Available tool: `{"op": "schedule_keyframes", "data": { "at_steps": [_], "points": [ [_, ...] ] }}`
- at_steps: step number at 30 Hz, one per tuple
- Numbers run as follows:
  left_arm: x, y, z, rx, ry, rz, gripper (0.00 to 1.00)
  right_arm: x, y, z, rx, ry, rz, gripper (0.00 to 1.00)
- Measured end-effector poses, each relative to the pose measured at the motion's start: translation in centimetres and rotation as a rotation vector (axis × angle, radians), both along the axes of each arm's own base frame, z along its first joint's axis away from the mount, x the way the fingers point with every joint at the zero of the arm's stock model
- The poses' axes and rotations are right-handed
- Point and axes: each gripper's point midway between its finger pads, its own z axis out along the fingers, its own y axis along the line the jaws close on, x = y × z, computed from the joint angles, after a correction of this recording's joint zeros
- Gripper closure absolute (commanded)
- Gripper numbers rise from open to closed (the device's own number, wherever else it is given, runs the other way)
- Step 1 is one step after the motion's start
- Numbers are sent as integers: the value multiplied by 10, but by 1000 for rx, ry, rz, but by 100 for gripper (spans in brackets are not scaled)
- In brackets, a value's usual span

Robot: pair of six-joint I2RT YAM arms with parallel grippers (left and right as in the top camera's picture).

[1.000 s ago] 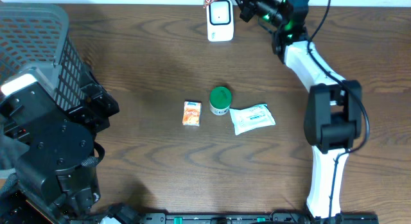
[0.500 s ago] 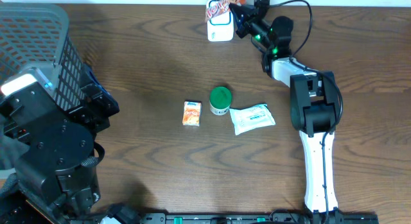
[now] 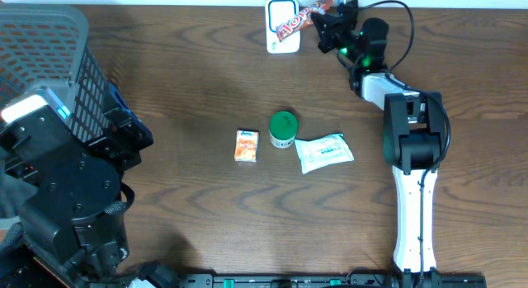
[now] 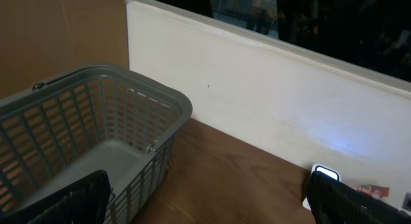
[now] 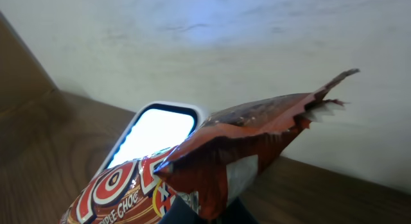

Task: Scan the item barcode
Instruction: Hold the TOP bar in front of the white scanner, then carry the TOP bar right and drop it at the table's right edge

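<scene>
My right gripper swings the bar to the right in the overhead view next and releases it, as clear tabletop lies there, back from the gripper.
A red-and-brown chocolate bar wrapper [image 3: 297, 22] is the item, and my right gripper [image 3: 332, 19] is shut on its right end at the table's far edge. The bar lies slantwise across the top of the white scanner [image 3: 283, 45]. In the right wrist view the wrapper [image 5: 218, 153] fills the foreground, with its crimped end sticking up. The scanner's lit window [image 5: 157, 131] shows just behind it. My right gripper [image 5: 207, 214] is mostly hidden under the wrapper. My left gripper [image 4: 209, 208] stands open and holds nothing, far to the left.
A grey mesh basket [image 3: 49, 57] stands at the far left beside the left arm [image 3: 66, 181]. Mid-table lie a small orange box [image 3: 247, 145], a green-lidded jar [image 3: 283, 129] and a white packet [image 3: 324, 151]. A pale wall [image 4: 257, 102] runs behind the table.
The right gripper has swung the bar from upright at the scanner's top edge to lying slantwise across it. The wrist has shifted slightly right. The left arm has not moved.
</scene>
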Motion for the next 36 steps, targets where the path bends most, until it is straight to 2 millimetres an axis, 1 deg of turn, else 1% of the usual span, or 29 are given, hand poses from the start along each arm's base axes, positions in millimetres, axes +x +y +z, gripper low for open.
{"op": "schedule_keyframes", "data": {
  "at_steps": [6,10,13,15,18,19,20,23,24,26,28,29,32,33,36],
  "points": [
    [0,0,0,0,0,0,2,-3,-16,16,81,-4,42,99],
    [0,0,0,0,0,0,2,-7,-39,25,140,53,74,99],
    [0,0,0,0,0,0,2,-9,-60,33,174,160,62,99],
    [0,0,0,0,0,0,2,-11,-74,42,181,242,29,99],
    [0,0,0,0,0,0,2,-21,-85,61,151,365,-44,99],
    [0,0,0,0,0,0,2,-28,-88,72,124,398,-83,99],
    [0,0,0,0,0,0,2,-33,-90,77,95,426,-118,99],
    [0,0,0,0,0,0,2,-57,-101,110,-25,471,-256,99],
    [0,0,0,0,0,0,2,-67,-106,119,-64,490,-301,99],
    [0,0,0,0,0,0,2,-90,-121,128,-142,549,-394,99],
    [0,0,0,0,0,0,2,-113,-145,131,-216,613,-499,99],
    [0,0,0,0,0,0,2,-125,-160,131,-257,647,-562,99],
    [0,0,0,0,0,0,2,-160,-208,118,-375,770,-735,99],
    [0,0,0,0,0,0,2,-171,-227,113,-415,812,-797,99],
    [0,0,0,0,0,0,2,-200,-275,103,-506,906,-948,99]
  ]
}}
